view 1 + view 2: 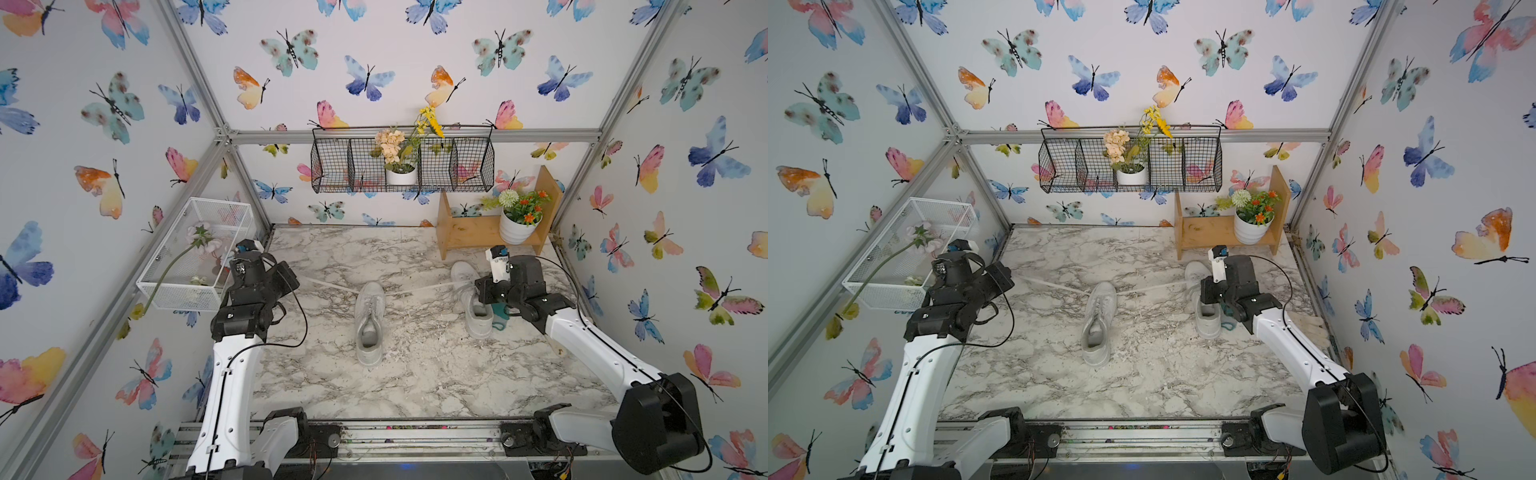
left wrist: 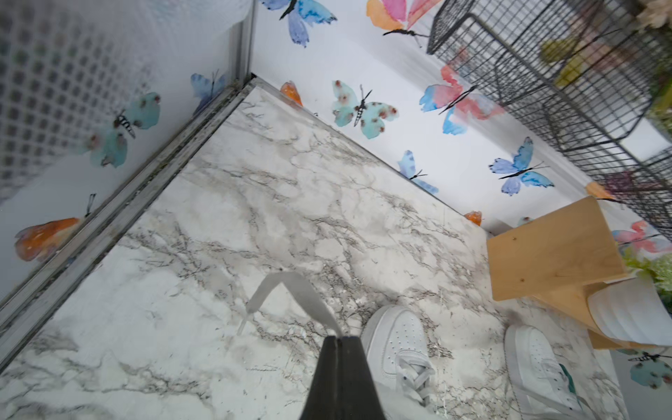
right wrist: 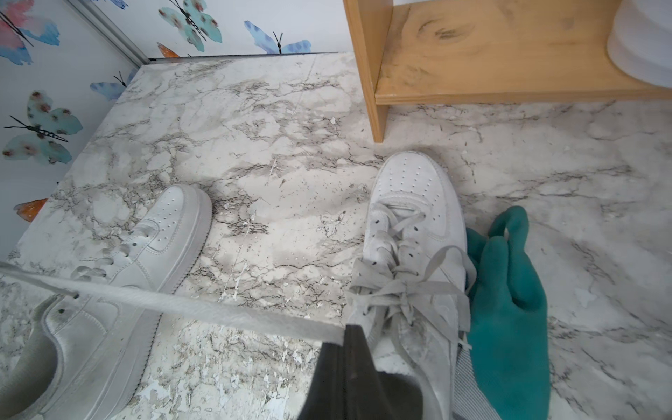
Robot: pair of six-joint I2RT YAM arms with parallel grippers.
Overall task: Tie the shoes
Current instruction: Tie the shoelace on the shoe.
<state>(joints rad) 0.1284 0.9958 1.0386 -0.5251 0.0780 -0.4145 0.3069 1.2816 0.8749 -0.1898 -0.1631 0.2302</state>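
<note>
One shoe is under the robot's right wrist, so the right gripper will next move back and toward the middle shoe to let go of the lace over bare marble between the shoes.
Two white shoes stand on the marble table. The middle shoe has its white laces pulled out sideways, one to each gripper. My left gripper is shut on the left lace, whose free end folds out past the fingertips. My right gripper is shut on the right lace, which runs taut to the middle shoe. The other shoe lies under my right wrist, its laces in a loose bow. In both top views the gripper tips are hidden under the wrists.
A teal-green glove lies against the right shoe. A wooden shelf with a white flower pot stands at the back right. A white mesh basket hangs on the left wall and a black wire basket on the back wall.
</note>
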